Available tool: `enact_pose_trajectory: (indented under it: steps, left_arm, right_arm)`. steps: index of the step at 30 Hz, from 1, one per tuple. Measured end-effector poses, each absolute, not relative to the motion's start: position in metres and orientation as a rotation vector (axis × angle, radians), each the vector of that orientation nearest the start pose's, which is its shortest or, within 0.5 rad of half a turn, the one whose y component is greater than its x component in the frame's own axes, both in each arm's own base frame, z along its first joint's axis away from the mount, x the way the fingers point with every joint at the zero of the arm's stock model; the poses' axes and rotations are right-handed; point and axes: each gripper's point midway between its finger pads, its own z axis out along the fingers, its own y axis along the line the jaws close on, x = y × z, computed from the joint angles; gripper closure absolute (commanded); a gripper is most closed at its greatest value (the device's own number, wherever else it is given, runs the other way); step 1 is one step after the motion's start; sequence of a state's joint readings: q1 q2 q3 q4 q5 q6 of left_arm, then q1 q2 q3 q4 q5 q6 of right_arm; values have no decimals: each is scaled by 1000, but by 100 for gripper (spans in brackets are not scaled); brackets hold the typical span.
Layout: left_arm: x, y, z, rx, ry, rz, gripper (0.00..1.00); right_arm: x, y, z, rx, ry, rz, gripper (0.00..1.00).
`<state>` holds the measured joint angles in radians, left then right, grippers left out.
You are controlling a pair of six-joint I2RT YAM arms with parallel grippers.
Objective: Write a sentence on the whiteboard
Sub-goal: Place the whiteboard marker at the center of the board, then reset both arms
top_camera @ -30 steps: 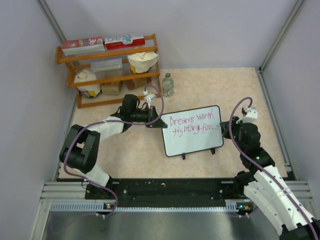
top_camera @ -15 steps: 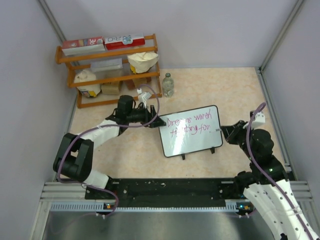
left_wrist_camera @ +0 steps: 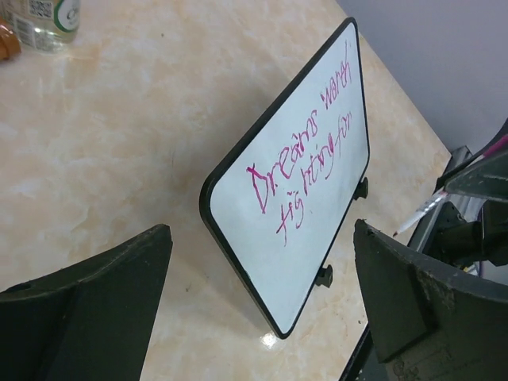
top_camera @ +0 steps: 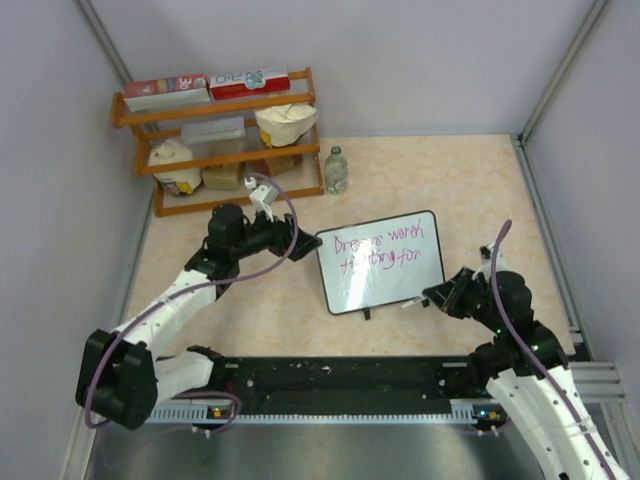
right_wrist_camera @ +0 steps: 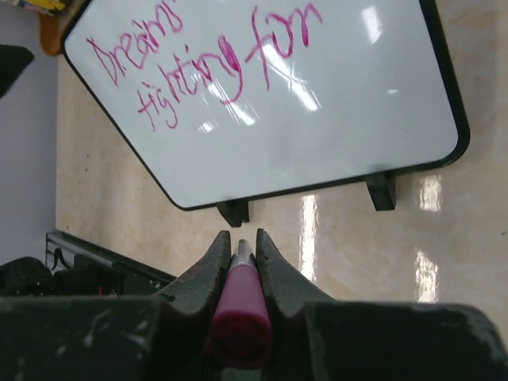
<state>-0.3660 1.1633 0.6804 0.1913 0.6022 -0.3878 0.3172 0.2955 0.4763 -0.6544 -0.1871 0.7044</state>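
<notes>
The table in front of the black rail is the place my right gripper should move back over next.
The whiteboard [top_camera: 385, 285] [left_wrist_camera: 333, 214] [right_wrist_camera: 357, 119] stands tilted on its small black feet in the middle of the table. The sentence [top_camera: 385, 250] [left_wrist_camera: 305, 171] [right_wrist_camera: 198, 55] is in pink marker, in two lines. My left gripper [top_camera: 303, 244] [left_wrist_camera: 262, 232] is wide open just left of the board's left edge and touches nothing. In front of the board's lower right corner, my right gripper [top_camera: 437, 297] [right_wrist_camera: 242, 238] is shut on a pink marker [right_wrist_camera: 238, 305]. The marker's tip points at the board's bottom edge, clear of it.
A wooden shelf [top_camera: 220, 140] with boxes and bags stands at the back left. A small bottle [top_camera: 336, 170] [left_wrist_camera: 44, 20] stands beside it, behind the board. Grey walls close in both sides and the back. A black rail [top_camera: 330, 380] runs along the near edge.
My left gripper opened, let go of the board's left edge and drew back to the left. My right gripper pulled away from the board's right side toward the near edge, marker still in it.
</notes>
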Motion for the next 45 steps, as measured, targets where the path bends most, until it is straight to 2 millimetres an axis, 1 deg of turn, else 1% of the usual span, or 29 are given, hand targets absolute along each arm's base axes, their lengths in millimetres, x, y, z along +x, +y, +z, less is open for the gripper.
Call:
enact_pose_trajectory:
  steps: [3,7,9,10,13,15,16,18,19,22,27,30,31,34,38,42,45]
  left_arm:
    - [285,-224,207,403,1856,-1031,1]
    - [285,-219,212,387,1828,-1000,1]
    - [285,-218,214,382,1819,-993,1]
    - [285,-217,215,381,1817,-991,1]
    - [287,-217,215,376,1811,-984,1]
    - [287,-216,215,372,1812,-979,1]
    - [287,-216,215,370,1813,-979,1]
    - [287,-216,215,371,1813,-978,1]
    - [287,-216,215,371,1813,-978,1]
    - [287,-216,214,371,1812,-978,1]
    - [286,-216,215,373,1802,-979,1]
    - [286,-216,218,375,1788,-980,1]
    - [287,-216,219,375,1782,-980,1]
    - [287,-216,220,373,1777,-982,1]
    - [289,-217,217,368,1786,-984,1]
    - [293,-216,208,350,1817,-970,1]
    - [299,-211,204,319,1832,-930,1]
  right_arm:
    - [157,126,130,336,2206,878,98]
    - [144,134,110,391,2277,957,91]
    - [140,138,103,414,2305,993,82]
    - [138,140,100,426,2318,1008,73]
    - [133,143,93,450,2349,1040,57]
    - [131,145,92,462,2359,1054,49]
    - [131,145,92,469,2363,1057,42]
    - [131,145,91,475,2364,1057,36]
    - [132,145,92,483,2362,1059,31]
    - [133,145,92,495,2359,1055,24]
    - [137,141,91,513,2347,1024,17]
    - [140,139,92,517,2334,1009,4]
    - [141,139,94,515,2327,1004,1]
    - [148,139,105,494,2289,999,1]
    - [164,137,120,445,2224,970,1]
    - [184,129,131,395,2175,867,1]
    - [206,119,143,341,2117,750,1]
